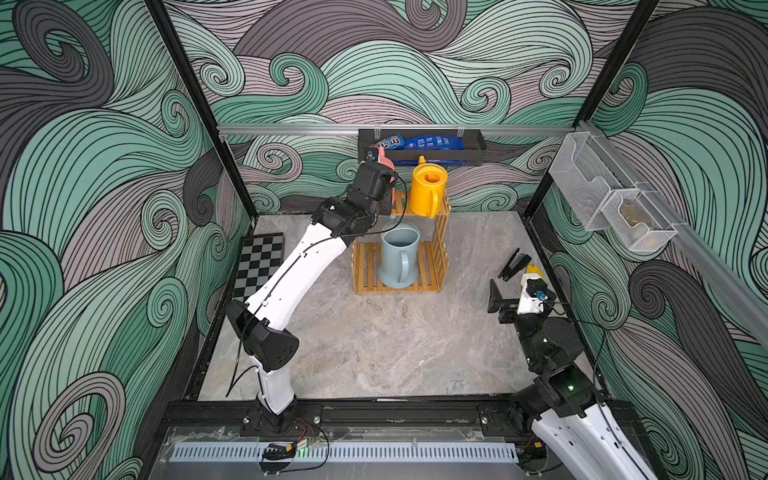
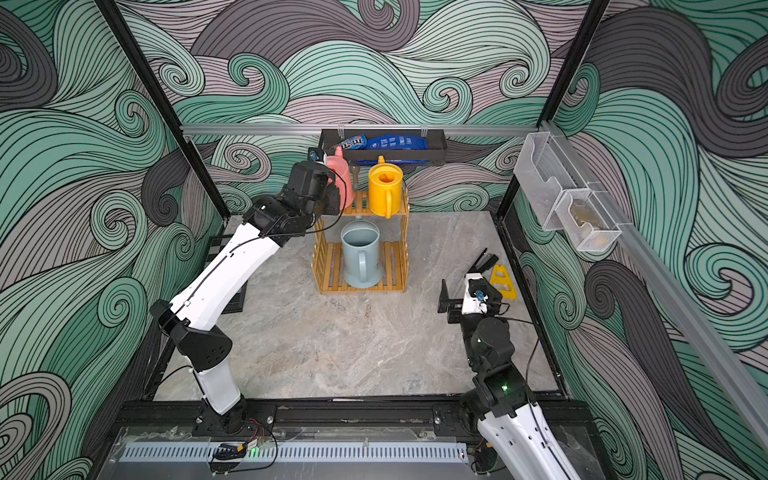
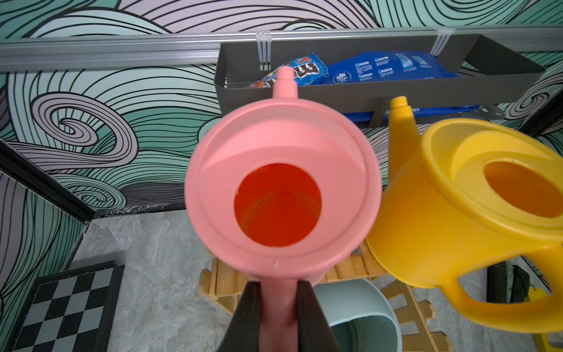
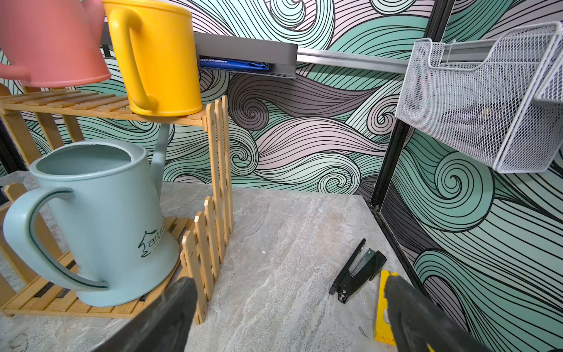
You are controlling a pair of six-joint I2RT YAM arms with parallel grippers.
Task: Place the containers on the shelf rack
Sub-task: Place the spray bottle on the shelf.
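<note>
My left gripper should next lower the pink watering can, hanging just above the top shelf's free slats, onto them and release its handle.
My left gripper is shut on the handle of the pink watering can. The can hangs slightly tilted close over the left half of the top tier of the wooden shelf rack, spout toward the back wall. The yellow can stands upright on the right half of that tier, right beside the pink one. On the lower tier stands the large pale blue can. My right gripper is open and holds nothing, low over the table to the right of the rack.
A black wall tray with snack bags hangs just behind and above the rack. White mesh baskets hang on the right wall. A black stapler and a yellow tool lie by my right gripper. A checkerboard lies at the left.
</note>
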